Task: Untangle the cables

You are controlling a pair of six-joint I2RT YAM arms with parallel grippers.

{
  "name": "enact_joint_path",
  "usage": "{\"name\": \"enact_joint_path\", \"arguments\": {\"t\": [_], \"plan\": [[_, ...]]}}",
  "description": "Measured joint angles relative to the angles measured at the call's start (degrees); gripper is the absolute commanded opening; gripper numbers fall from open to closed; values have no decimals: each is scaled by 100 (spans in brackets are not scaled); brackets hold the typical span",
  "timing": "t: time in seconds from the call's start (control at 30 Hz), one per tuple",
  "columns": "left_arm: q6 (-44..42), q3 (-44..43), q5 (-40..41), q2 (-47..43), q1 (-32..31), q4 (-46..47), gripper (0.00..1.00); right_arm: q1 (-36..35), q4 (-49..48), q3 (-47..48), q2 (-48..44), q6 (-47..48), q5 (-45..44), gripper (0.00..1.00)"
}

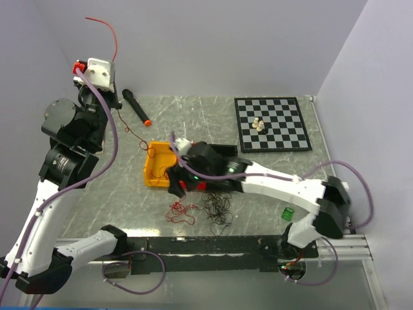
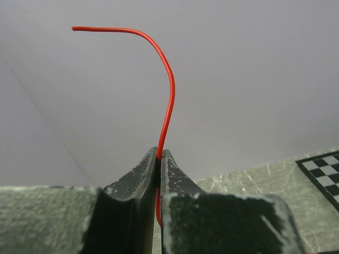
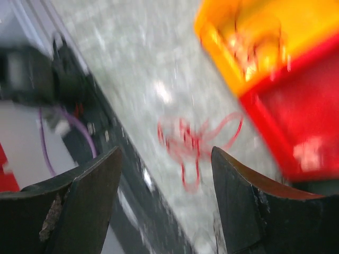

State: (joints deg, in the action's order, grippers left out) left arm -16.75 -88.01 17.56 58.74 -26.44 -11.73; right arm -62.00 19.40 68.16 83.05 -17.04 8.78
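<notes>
A curly red cable lies in the yellow bin, apart from the one that hangs from my left gripper. My right gripper should move over that bin first, to go down onto the cable in it.
My left gripper (image 2: 160,154) is raised high at the back left (image 1: 97,72), shut on a thin red cable (image 2: 169,95). The cable's free end (image 1: 110,29) curls up above the jaws, and its other part hangs down toward the yellow bin (image 1: 155,169). A tangle of red cable (image 1: 182,210) lies on the table in front of that bin, with a black tangle (image 1: 218,206) to its right. My right gripper (image 3: 166,153) stands open and empty above the red tangle (image 3: 193,140), beside the bin (image 1: 175,179). The right wrist view is blurred.
Thin wires lie in the yellow bin (image 3: 254,42), with a red bin (image 3: 302,116) next to it. A chessboard (image 1: 271,123) with pieces sits at the back right. A black marker (image 1: 137,107) lies at the back and a small green object (image 1: 288,214) at the front right.
</notes>
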Motion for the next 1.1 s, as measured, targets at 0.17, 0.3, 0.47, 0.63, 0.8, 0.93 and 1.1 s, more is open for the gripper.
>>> {"name": "enact_joint_path", "arguments": {"t": [0.17, 0.3, 0.47, 0.63, 0.8, 0.93, 1.1], "plan": [[-22, 269, 520, -131, 0, 216, 7, 0, -264, 1088, 1307, -48, -195, 74], [-164, 485, 903, -291, 0, 487, 7, 0, -186, 1493, 2100, -136, -389, 74], [-308, 507, 1169, -459, 0, 684, 8, 7, 96, 2459, 3032, -210, -743, 73], [-372, 629, 1207, -651, 0, 769, 8, 57, 280, 3143, 3532, -417, -1104, 68], [-444, 717, 1211, -732, 0, 796, 8, 201, 634, 3790, 3991, -573, -1434, 67], [-498, 732, 1224, -739, 0, 804, 8, 271, 909, 4299, 4409, -610, -1624, 68], [-507, 734, 1222, -748, 0, 807, 8, 273, 1296, 4564, 4774, -671, -1768, 68]]}}
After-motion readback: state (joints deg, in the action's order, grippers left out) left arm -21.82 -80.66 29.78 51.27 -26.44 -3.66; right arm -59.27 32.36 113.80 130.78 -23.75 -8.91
